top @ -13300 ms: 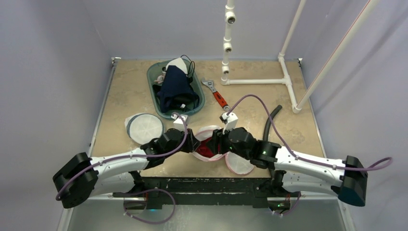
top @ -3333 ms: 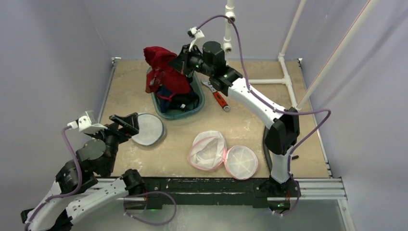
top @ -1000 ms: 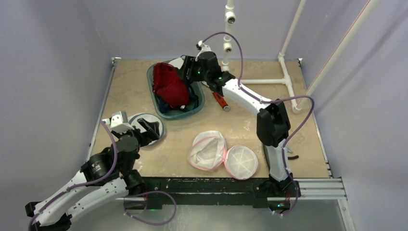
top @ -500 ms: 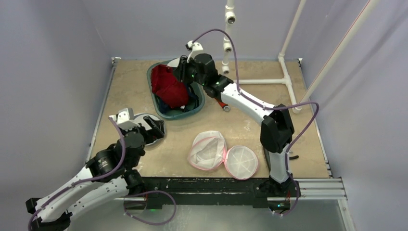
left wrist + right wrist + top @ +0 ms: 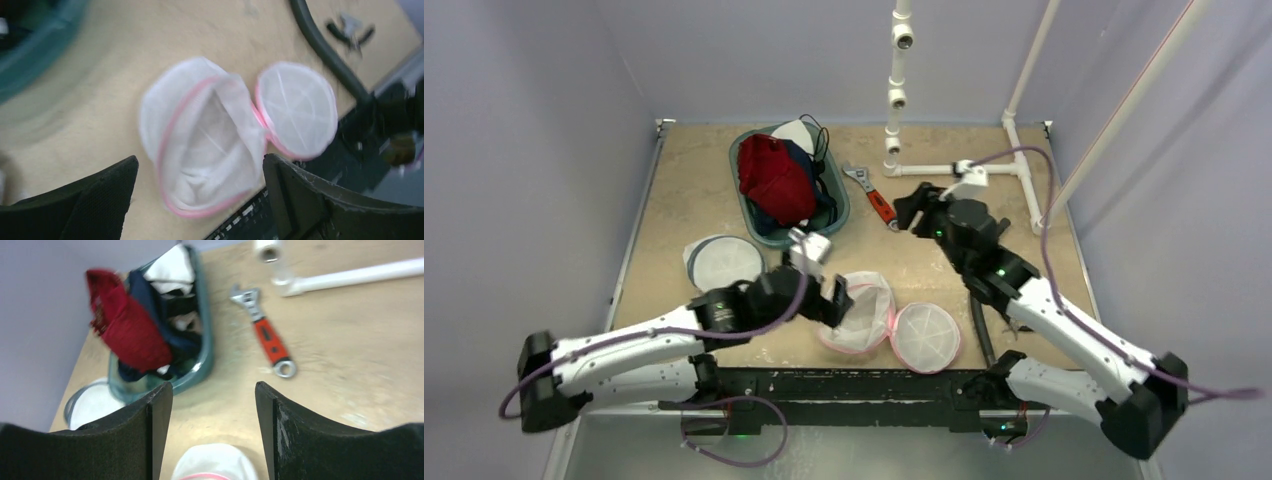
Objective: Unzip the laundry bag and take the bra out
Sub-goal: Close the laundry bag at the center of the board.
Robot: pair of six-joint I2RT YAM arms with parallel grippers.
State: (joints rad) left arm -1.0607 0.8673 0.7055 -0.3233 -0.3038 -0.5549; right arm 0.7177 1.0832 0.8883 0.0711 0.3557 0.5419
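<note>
The lid's near rim lies below my left gripper and to its right in the top view, so the gripper goes past the bag and down onto that rim next.
The white mesh laundry bag (image 5: 867, 305) with pink trim lies unzipped near the table's front edge, its round lid (image 5: 927, 337) flipped open to the right. Nothing shows inside the bag (image 5: 200, 140). The red bra (image 5: 774, 178) lies on dark clothes in the teal basin (image 5: 837, 215) at the back left. My left gripper (image 5: 836, 297) hovers open over the bag's left side, and in the left wrist view the gripper (image 5: 200, 162) frames it, empty. My right gripper (image 5: 911, 210) stands open and empty above mid-table. In the right wrist view it (image 5: 210, 390) faces bare table between the basin and the wrench.
A second round mesh bag (image 5: 722, 262) lies left of the open one. A red-handled wrench (image 5: 879, 203) lies right of the basin, a white pipe frame (image 5: 954, 168) stands at the back right, and a black hose (image 5: 980, 262) runs under the right arm.
The right arm has pulled back from the basin to mid-table, leaving the bra there. The left arm has swung right from the second mesh bag to the open bag.
</note>
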